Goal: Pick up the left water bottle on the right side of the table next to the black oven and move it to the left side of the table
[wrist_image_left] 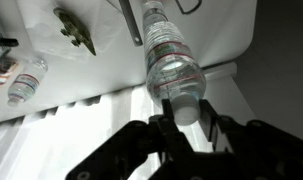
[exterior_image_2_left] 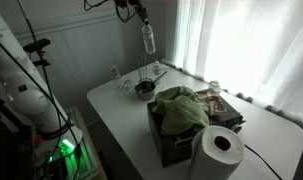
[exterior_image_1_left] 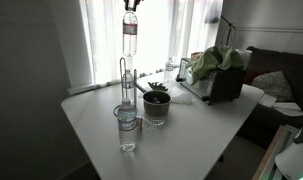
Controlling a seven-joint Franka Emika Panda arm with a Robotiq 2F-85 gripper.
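Observation:
Next, the gripper moves away from the black oven [exterior_image_1_left: 223, 83] and down to let go of the bottle on the bare tabletop beside the metal stand, as that spot is empty.
My gripper [wrist_image_left: 184, 102] is shut on the white cap of the left water bottle [wrist_image_left: 169, 55], a slim clear bottle with a pale label band. The bottle hangs upright high above the white table [exterior_image_1_left: 201, 125], in both exterior views [exterior_image_1_left: 130, 35] [exterior_image_2_left: 148, 38]. The gripper [exterior_image_1_left: 130, 5] [exterior_image_2_left: 137, 11] is at the top edge of both views. The black oven [exterior_image_1_left: 223, 83] [exterior_image_2_left: 176, 140] stands at one end of the table, with a green cloth [exterior_image_2_left: 181, 108] on top. The table also shows in the wrist view [wrist_image_left: 226, 30].
A second small bottle [exterior_image_1_left: 127, 128] [wrist_image_left: 26, 80] stands near a table edge. A metal pot [exterior_image_1_left: 156, 106] [exterior_image_2_left: 144, 89] and a thin metal stand [exterior_image_1_left: 124, 80] are below the held bottle. Another bottle [exterior_image_1_left: 170, 70] stands by the oven. A paper towel roll [exterior_image_2_left: 219, 150] is beside the oven.

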